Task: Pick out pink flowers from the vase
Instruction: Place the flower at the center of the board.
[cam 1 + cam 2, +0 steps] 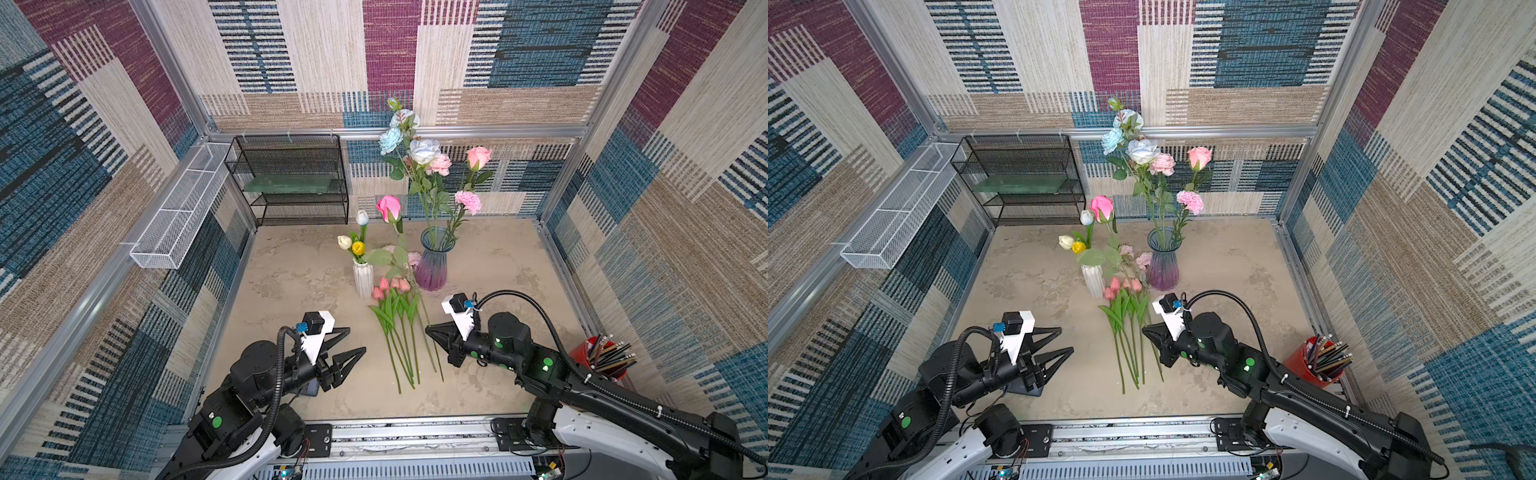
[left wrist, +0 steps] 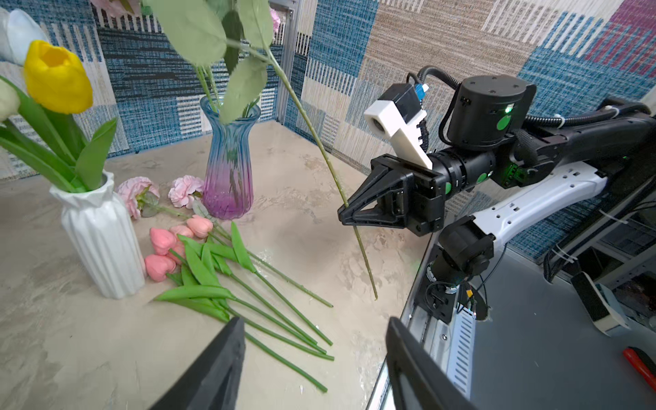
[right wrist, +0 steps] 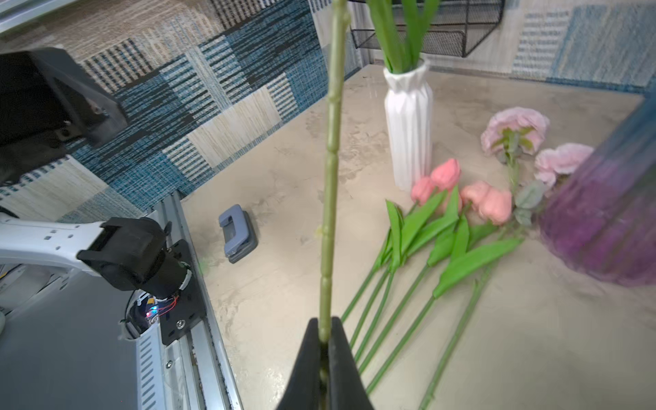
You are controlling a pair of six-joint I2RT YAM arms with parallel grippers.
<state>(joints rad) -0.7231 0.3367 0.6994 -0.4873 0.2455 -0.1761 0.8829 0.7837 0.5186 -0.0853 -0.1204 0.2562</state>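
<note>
The robot's right gripper will next lower outward to the tabletop (image 1: 423, 334) (image 3: 442, 324) beside the tulips, tipping down, and let go of the rose where pink flowers lie.
My right gripper (image 1: 427, 330) (image 3: 323, 321) is shut on the lower stem of a bright pink rose (image 1: 389, 208), held tilted above the table, outside both vases. The left gripper (image 1: 356, 340) (image 2: 314, 323) stands open and empty, left of the pile. The blue-purple glass vase (image 1: 434, 262) holds pale blue and white roses, a pink peony (image 1: 440, 164), a pink rose (image 1: 478, 157) and a pink carnation (image 1: 468, 201). Several pink tulips (image 1: 390, 286) (image 2: 163, 241) lie on the table with two pale pink blooms (image 2: 138, 191) beside them. A white vase (image 1: 363, 278) holds white and yellow tulips.
A black mesh shelf (image 1: 291, 178) stands at the back left, with a white mesh basket (image 1: 178, 208) on the left wall. A red cup of pencils (image 1: 602, 357) sits at the right edge. A grey hole punch (image 3: 238, 232) lies under the left arm.
</note>
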